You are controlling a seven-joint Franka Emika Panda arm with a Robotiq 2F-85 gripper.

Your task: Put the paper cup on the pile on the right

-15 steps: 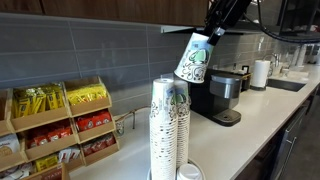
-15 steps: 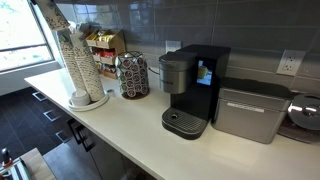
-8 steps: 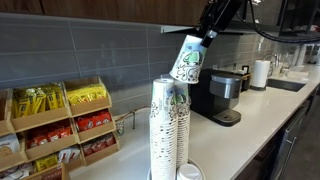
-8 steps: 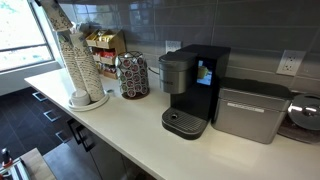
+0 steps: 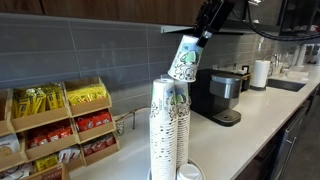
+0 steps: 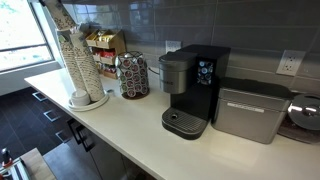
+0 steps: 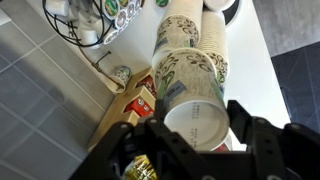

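My gripper lowers the paper cup [image 5: 186, 58] onto the top of the pile nearer the wall [image 5: 182, 87] next and releases it, because the cup still hangs tilted just above it.
My gripper [image 5: 203, 27] is shut on a paper cup [image 5: 186, 58] with a green leaf print and holds it tilted in the air, just above and beside the top of the tall pile of cups [image 5: 168, 125]. In the wrist view the cup's white base [image 7: 195, 125] sits between the fingers of the gripper [image 7: 197, 128], with two piles side by side below it, one [image 7: 178, 45] nearer the wall and one [image 7: 213, 35] nearer the counter's edge. In an exterior view the piles [image 6: 78, 60] stand at the far left, where the gripper is mostly cut off.
A black coffee machine [image 5: 222, 95] [image 6: 190, 90] stands on the white counter. Wooden snack racks [image 5: 60, 120] are by the wall. There is also a pod carousel [image 6: 132, 75], a metal appliance [image 6: 250, 110] and a paper towel roll [image 5: 260, 73].
The gripper has carried the cup a little to the left, closer to the top of the tall pile. Nothing else moved.
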